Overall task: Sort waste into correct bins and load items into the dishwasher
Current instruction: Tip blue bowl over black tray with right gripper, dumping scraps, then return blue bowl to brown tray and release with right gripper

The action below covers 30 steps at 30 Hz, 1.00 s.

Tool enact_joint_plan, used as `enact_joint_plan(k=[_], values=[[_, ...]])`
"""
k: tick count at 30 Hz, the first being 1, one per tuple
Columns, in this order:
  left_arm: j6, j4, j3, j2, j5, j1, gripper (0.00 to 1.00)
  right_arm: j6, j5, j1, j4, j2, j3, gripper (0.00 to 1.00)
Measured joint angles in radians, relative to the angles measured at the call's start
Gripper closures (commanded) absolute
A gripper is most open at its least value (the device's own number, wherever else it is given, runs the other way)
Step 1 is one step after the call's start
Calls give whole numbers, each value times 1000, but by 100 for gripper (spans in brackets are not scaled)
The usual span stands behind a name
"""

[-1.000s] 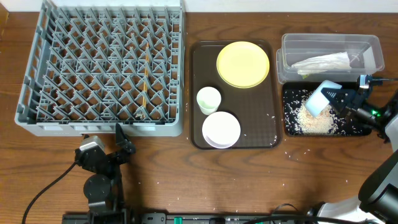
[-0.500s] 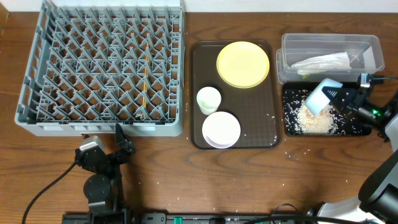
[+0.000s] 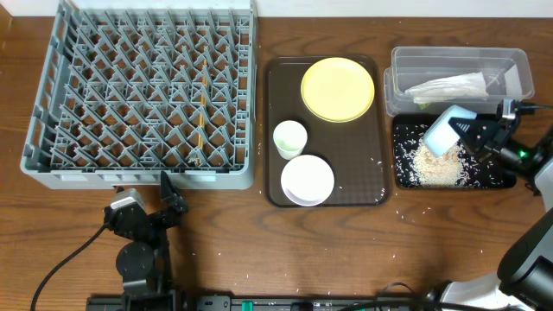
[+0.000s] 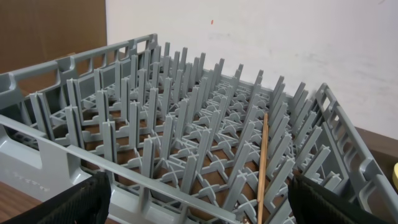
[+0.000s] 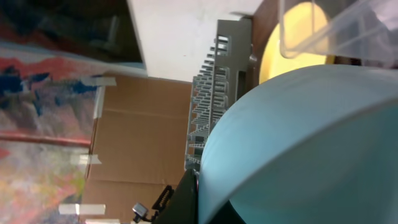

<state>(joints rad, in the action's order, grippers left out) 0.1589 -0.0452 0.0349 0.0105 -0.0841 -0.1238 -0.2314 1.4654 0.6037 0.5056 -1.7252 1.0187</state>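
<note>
Next, my right gripper will swing left in the overhead view to the bare brown tray beside the white bowl, level the tilted bowl, lower and release it.
My right gripper (image 3: pixel 467 131) is shut on the light blue bowl (image 3: pixel 444 134), holding it tilted over the black tray (image 3: pixel 505 180), where a heap of white rice scraps (image 3: pixel 435 168) lies. The bowl fills the lower right of the right wrist view (image 5: pixel 305 143). The clear tub (image 3: pixel 458 79) behind the tray holds the crumpled wrapper (image 3: pixel 449 86). The yellow plate (image 3: pixel 337 89), small white cup (image 3: pixel 289 137) and white bowl (image 3: pixel 307 180) sit on the brown tray (image 3: pixel 376 164). The grey dish rack (image 3: pixel 143 91) stands at the left. My left gripper (image 3: pixel 168 203) rests open in front of the rack (image 4: pixel 186 149).
A thin wooden stick (image 3: pixel 202 112) stands among the rack's pegs, also in the left wrist view (image 4: pixel 262 168). Loose rice grains are scattered on the brown tray and on the table near the black tray.
The right gripper has raised the blue bowl slightly and shifted it a little toward the clear tub. The left arm has not moved.
</note>
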Motion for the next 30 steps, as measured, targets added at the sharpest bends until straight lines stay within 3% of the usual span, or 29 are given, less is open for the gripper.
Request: enact_joint_plan(k=[6,11,19,25,30], values=[[0,0,0,0,0,0,8,-1,-106,-23,14,16,0,99],[0,0,0,0,0,0,8,-18,-245,-134,26,128,0,99],[0,0,0,0,0,0,8,-61,-682,-511,222,349,114,99],[0,0,0,0,0,0,7,-76,-1054,-805,368,338,285,99],[0,0,0,0,0,0,8,-95,-1223,-941,402,285,339,99]])
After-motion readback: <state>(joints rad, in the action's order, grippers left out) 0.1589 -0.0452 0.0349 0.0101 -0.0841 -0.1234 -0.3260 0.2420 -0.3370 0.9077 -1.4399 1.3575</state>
